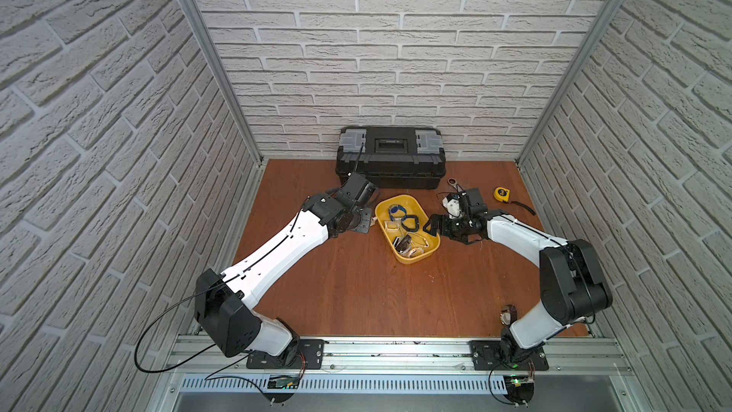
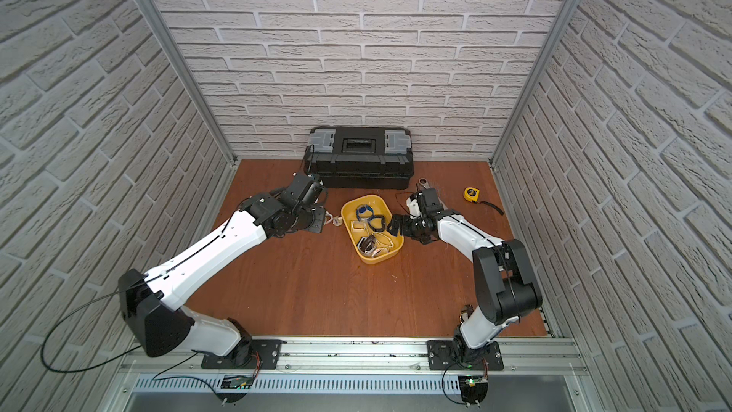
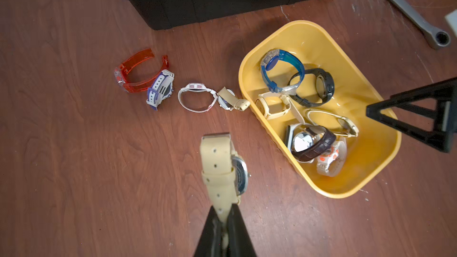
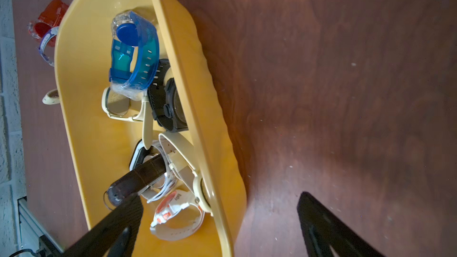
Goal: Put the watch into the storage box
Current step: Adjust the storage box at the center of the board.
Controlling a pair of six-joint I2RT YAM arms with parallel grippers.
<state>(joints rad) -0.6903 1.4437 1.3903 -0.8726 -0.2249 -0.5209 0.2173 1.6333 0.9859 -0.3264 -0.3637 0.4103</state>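
The storage box (image 3: 304,24) is beside and below my left gripper, so I will move the gripper over the box and down beside the brown watch and let go of the strap there.
The storage box (image 3: 304,24) is a shallow yellow tub in the middle of the table, seen in both top views (image 1: 400,196) (image 2: 366,196). Several watches lie inside it, among them a blue one (image 3: 282,70) and a black one (image 3: 319,87). My left gripper (image 3: 223,218) is shut on the strap of a cream watch (image 3: 220,166), held above the table just left of the box. My right gripper (image 4: 218,196) is open and straddles the box's right rim (image 4: 173,53), one finger (image 4: 123,216) inside, the other (image 4: 319,218) outside.
Several more watches lie on the table left of the box: red (image 3: 134,72), white-and-purple (image 3: 160,90), thin white (image 3: 196,97), beige (image 3: 230,100). A black toolbox (image 1: 390,160) stands at the back wall. A wrench (image 3: 405,11) and a yellow tape measure (image 1: 501,193) lie at back right.
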